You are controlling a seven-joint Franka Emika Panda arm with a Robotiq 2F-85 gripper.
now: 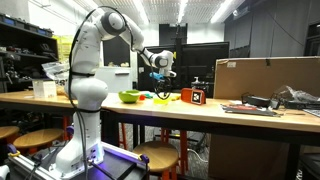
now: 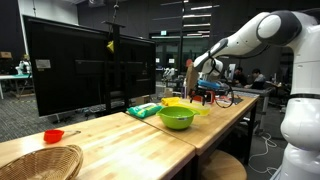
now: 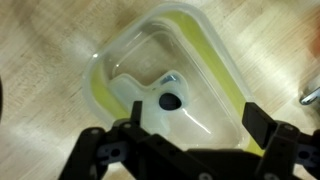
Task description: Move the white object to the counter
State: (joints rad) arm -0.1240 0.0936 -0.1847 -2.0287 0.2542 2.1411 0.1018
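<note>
The white object's holed end lies nearer one finger, so my gripper moves down and to the left in the wrist view onto it next.
The white object [image 3: 143, 93], with a dark round hole in it, lies inside a clear container with a yellow-green rim [image 3: 226, 62] on the light wooden counter [image 3: 50, 50]. My gripper [image 3: 197, 120] is open and hovers right above the container, one finger on each side and nothing between them. In both exterior views the gripper [image 1: 160, 73] [image 2: 206, 84] hangs just above the yellow container [image 1: 161, 96] [image 2: 176, 102] on the counter [image 1: 200, 113] [image 2: 120, 140]. The white object is too small to make out there.
A green bowl [image 1: 130, 97] [image 2: 176, 117] stands next to the container. An orange box [image 1: 193, 96] sits beyond it. A green packet [image 2: 143, 110], a small red bowl [image 2: 53, 136] and a wicker basket [image 2: 40, 160] are on the counter, and a large dark screen [image 2: 75, 65] stands behind it.
</note>
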